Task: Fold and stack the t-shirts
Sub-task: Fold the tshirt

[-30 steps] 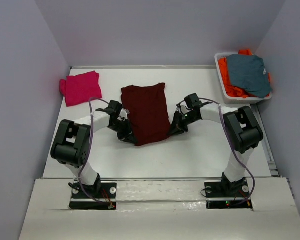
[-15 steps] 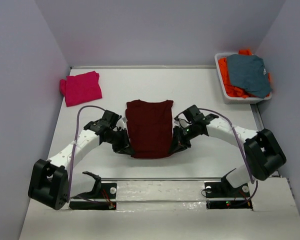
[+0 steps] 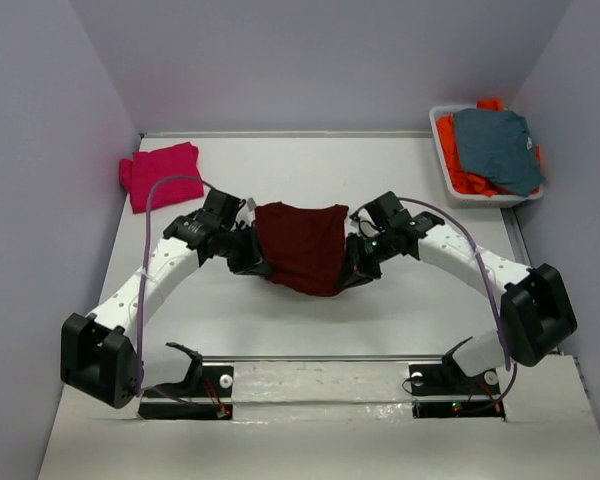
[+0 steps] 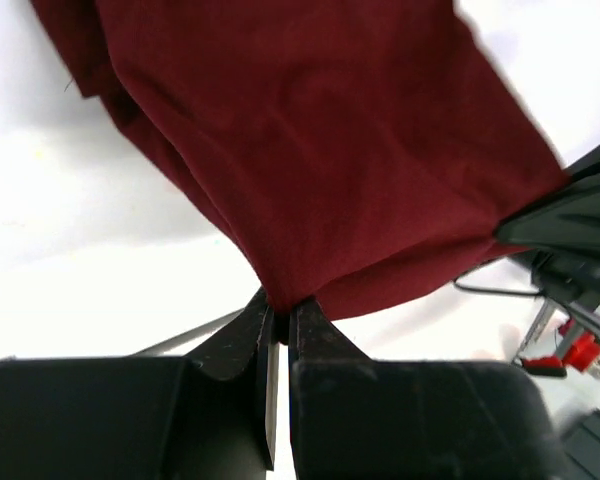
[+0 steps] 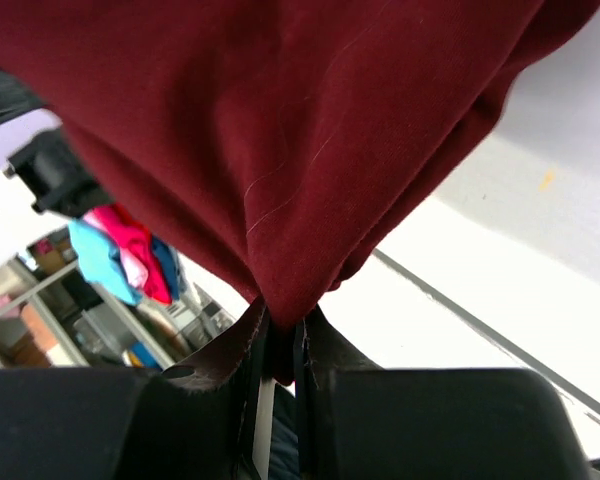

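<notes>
The far part of the maroon t-shirt lies outward. Next I need to bring the pinched near corner outward and down onto it with my left gripper and let go, so the cloth is doubled.
A dark maroon t-shirt [image 3: 302, 247] lies with its far part on the middle of the table, while its near edge hangs in a sag between my two grippers. My left gripper [image 3: 256, 262] is shut on its left edge, the cloth [image 4: 310, 150] pinched between the fingertips [image 4: 279, 305]. On the other side my right gripper [image 3: 348, 270] is shut on the right edge, with maroon cloth [image 5: 280, 130] bunched in its jaws [image 5: 280, 325]. A magenta-pink t-shirt [image 3: 162, 175] lies folded at the back left of the table.
A white bin [image 3: 450, 178] at the back right holds a grey-blue garment [image 3: 496, 148] on top of orange ones [image 3: 458, 160]. Grey walls close in the table on three sides.
Both grippers have lifted the near edge of the maroon t-shirt off the table, so that edge now hangs in a sag between them. The arms have swung their elbows outward and toward the near side.
</notes>
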Motion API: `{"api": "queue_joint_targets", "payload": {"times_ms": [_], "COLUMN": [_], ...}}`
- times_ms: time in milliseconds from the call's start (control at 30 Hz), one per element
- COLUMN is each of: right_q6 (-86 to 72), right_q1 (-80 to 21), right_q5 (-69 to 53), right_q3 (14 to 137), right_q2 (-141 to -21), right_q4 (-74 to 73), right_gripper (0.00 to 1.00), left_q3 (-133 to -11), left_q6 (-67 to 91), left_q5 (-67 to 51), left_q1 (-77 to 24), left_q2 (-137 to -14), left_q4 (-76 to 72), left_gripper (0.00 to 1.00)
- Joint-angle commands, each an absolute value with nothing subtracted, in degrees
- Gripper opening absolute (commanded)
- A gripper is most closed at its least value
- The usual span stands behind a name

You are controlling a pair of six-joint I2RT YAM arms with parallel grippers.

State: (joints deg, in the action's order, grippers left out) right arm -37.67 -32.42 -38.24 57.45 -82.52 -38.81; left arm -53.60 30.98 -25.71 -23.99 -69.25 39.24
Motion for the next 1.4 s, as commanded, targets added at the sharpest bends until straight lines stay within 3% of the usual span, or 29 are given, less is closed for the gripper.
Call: {"api": "queue_joint_targets", "payload": {"times_ms": [0,267,867,1367], "right_q6": [-36.6,-35.1,-30.9,-32.4], "right_q1": [-32.3,-31.2,-18.7,-17.1], "right_q5": [-34.3,-30.9,-29.4,-32.9], "right_q3": [64.6,77.1,109.7,139.9], "right_q2": [-85.4,-96.3,-119.0,-144.0], "right_q4": [-40.8,-41.9,-48.4,-43.3], "right_gripper": [0.07,0.07,0.07,0.08], "left_q3": [-62.9,-77.4,-102.5,-113.9], "left_q6": [29.2,27.2,27.2,30.8], "left_q5": [-21.9,-19.9,-21.6,-20.6], "left_q1": [-23.7,-23.7,-16.0,-11.8], "left_q2": [-72.5,-83.7,-109.9,-127.0], "left_q4": [39.1,38.1,34.5,29.2], "left_gripper": [0.06,0.06,0.06,0.06]}}
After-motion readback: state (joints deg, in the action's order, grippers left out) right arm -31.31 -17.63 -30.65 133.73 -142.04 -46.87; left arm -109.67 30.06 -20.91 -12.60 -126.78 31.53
